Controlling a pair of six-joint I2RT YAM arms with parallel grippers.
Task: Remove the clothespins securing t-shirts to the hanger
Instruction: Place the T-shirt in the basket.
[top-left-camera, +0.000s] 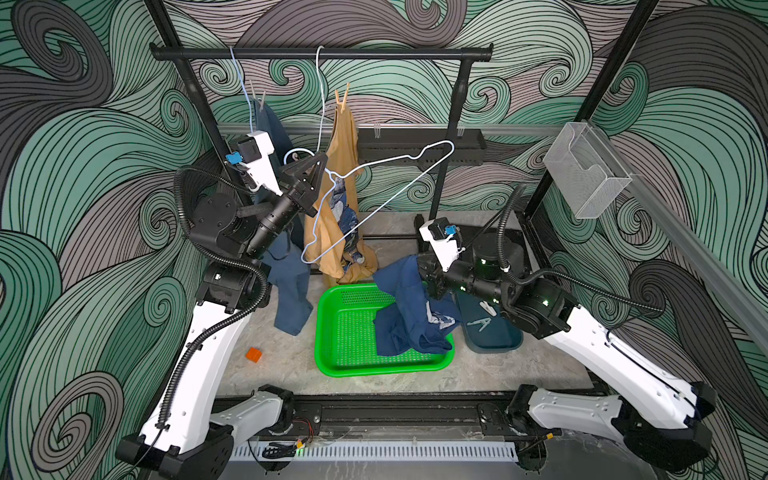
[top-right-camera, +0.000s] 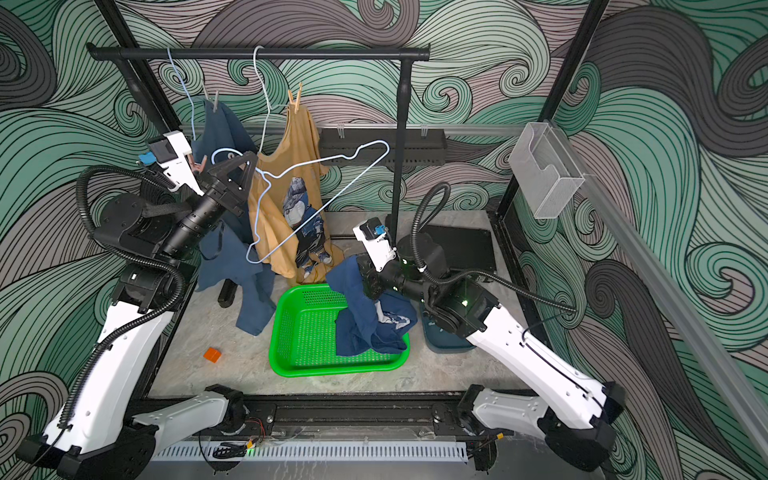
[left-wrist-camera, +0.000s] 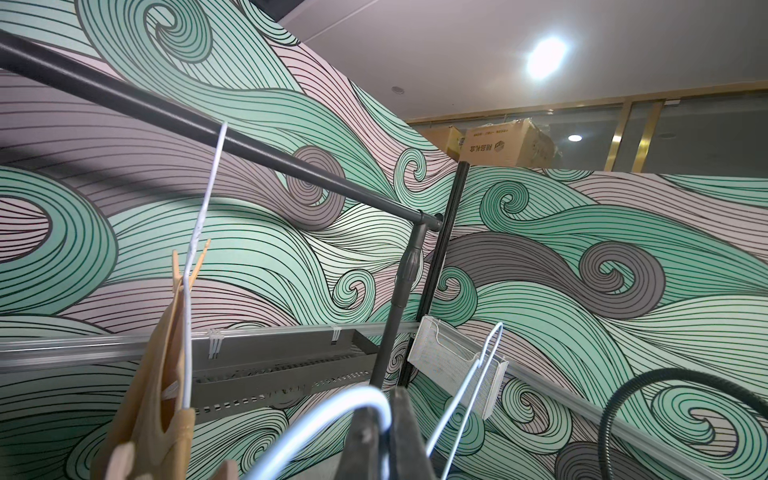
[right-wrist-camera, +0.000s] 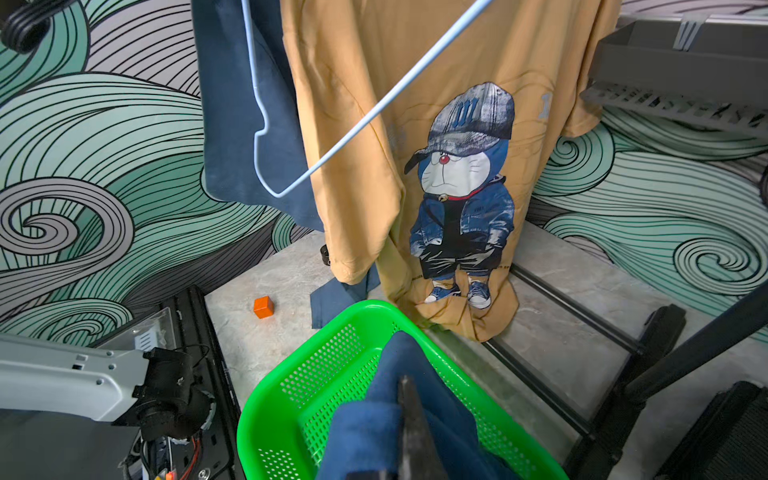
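Note:
My right gripper is above the green basket, and the shirt's lower part is inside the basket, so next it should go down toward the basket and let go of the navy t-shirt.
My left gripper is shut on the hook of a bare pale-blue wire hanger, held out in front of the rail. A tan clothespin pins the mustard t-shirt to a white hanger. The medium-blue t-shirt hangs under a grey clothespin at the left. My right gripper is shut on the navy t-shirt. That shirt's lower part lies in the green basket. Two loose clothespins lie in a teal tray.
The black rail spans the back on two posts. A grey trough hangs on the back wall and a clear bin on the right wall. An orange cube sits on the table at the front left.

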